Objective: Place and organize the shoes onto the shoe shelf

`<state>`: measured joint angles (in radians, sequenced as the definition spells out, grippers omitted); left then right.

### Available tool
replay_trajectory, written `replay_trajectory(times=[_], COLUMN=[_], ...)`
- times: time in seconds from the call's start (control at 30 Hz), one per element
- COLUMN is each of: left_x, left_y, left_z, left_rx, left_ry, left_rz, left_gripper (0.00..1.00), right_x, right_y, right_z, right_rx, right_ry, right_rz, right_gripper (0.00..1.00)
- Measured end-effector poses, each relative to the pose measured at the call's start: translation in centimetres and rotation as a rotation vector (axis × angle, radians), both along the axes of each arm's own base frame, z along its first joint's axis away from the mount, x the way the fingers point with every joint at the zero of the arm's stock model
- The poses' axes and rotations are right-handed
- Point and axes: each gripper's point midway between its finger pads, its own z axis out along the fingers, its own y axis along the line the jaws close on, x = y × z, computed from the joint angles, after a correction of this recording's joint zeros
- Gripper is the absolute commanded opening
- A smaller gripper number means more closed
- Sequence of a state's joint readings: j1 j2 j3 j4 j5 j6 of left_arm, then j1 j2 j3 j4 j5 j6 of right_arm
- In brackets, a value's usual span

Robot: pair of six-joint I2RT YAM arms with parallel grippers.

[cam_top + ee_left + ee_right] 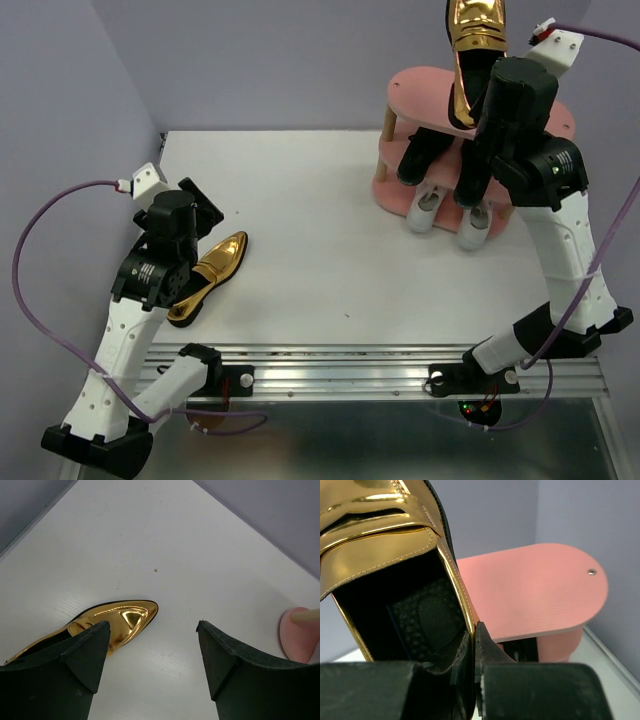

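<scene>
I will move my right gripper to the right in the top view. Then I will lower the gold loafer onto the top board's bare right end (556,118) (553,586) and leave room for the second gold loafer.
My right gripper (473,632) is shut on the side wall of a gold loafer, held above the top board of the pink shoe shelf (540,595). In the top view this loafer (476,40) hangs over the shelf (420,95). Two black shoes (425,155) sit on the middle tier and two white sneakers (428,208) on the bottom tier. The second gold loafer (210,272) lies on the table by my left gripper (200,205), which is open and empty; its toe (127,617) shows just beyond the left finger (82,652).
Purple walls close the back and left. A metal rail (380,375) runs along the near table edge. The white table (330,270) stretches between the lying loafer and the shelf. A corner of the shelf's base (300,635) shows at the right of the left wrist view.
</scene>
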<state>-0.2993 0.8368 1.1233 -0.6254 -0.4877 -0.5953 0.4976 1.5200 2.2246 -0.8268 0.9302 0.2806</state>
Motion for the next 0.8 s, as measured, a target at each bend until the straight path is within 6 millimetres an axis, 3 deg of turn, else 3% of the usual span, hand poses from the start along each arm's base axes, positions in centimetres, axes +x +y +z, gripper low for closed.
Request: replay_trajectory(times=[0.13,0.33,0.5,0.8], left_x=[0.2,0.5,1.0,1.2], left_y=[-0.2,-0.5,-1.0,-1.2], left_z=[-0.4,-0.8,-1.1,-1.5], left_rx=[0.0,-0.004,-0.011,-0.011], left_ry=[0.014,0.018,0.026,0.032], left_rz=[-0.008,-0.02,-0.038,-0.047], left_gripper=[0.81,0.81,0.81,0.81], right_x=[-1.7,-2.6,-1.7,0.3], right_y=[-2.0,-4.2,-5.5,-9.8], right_z=[0.4,-1.0,-2.9,-6.3], right_rx=[-0.014,-0.071,-0.096,-0.023], right_ry=[-0.011,0.038,0.089,0.177], right_rz=[-0.08,-0.207,-0.249,-0.296], right_gripper=[0.01,0.01,0.01,0.01])
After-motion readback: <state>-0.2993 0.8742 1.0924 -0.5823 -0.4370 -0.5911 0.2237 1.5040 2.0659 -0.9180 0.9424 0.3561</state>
